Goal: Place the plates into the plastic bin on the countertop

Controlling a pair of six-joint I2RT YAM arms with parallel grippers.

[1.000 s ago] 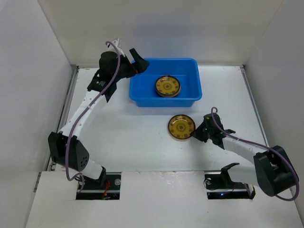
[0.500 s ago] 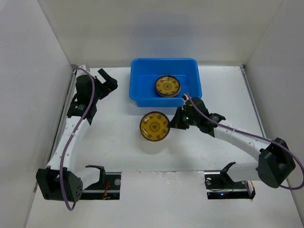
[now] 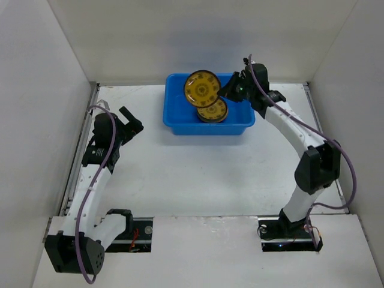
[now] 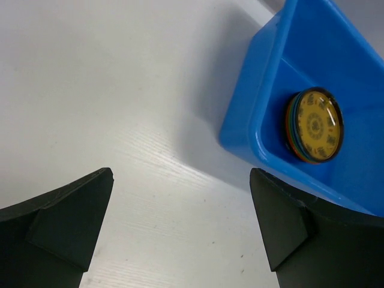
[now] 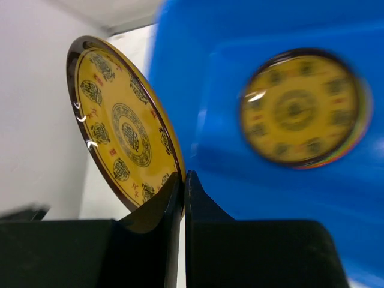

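My right gripper holds the plate above the stack of plates, so it will carry the plate down into the blue plastic bin (image 3: pixel 240 126) onto the stack next.
My right gripper (image 3: pixel 227 90) is shut on the rim of a yellow-brown patterned plate (image 3: pixel 202 89) and holds it tilted in the air above the blue plastic bin (image 3: pixel 240 126). The wrist view shows the held plate (image 5: pixel 123 135) on edge, pinched between my fingers. A stack of plates lies in the bin, topped by a second yellow-brown patterned plate (image 3: pixel 213 112); it also shows in the right wrist view (image 5: pixel 300 108) and the left wrist view (image 4: pixel 314 125), with coloured rims under it. My left gripper (image 3: pixel 133 123) is open and empty over the white countertop (image 3: pixel 198 174), left of the bin (image 4: pixel 264 129).
White walls stand at the back and on both sides of the countertop. The arm bases sit at the near edge.
My right gripper has lifted the yellow-brown plate from the countertop in front of the bin up over the bin. My left arm has drawn back from the bin's left corner toward the left wall.
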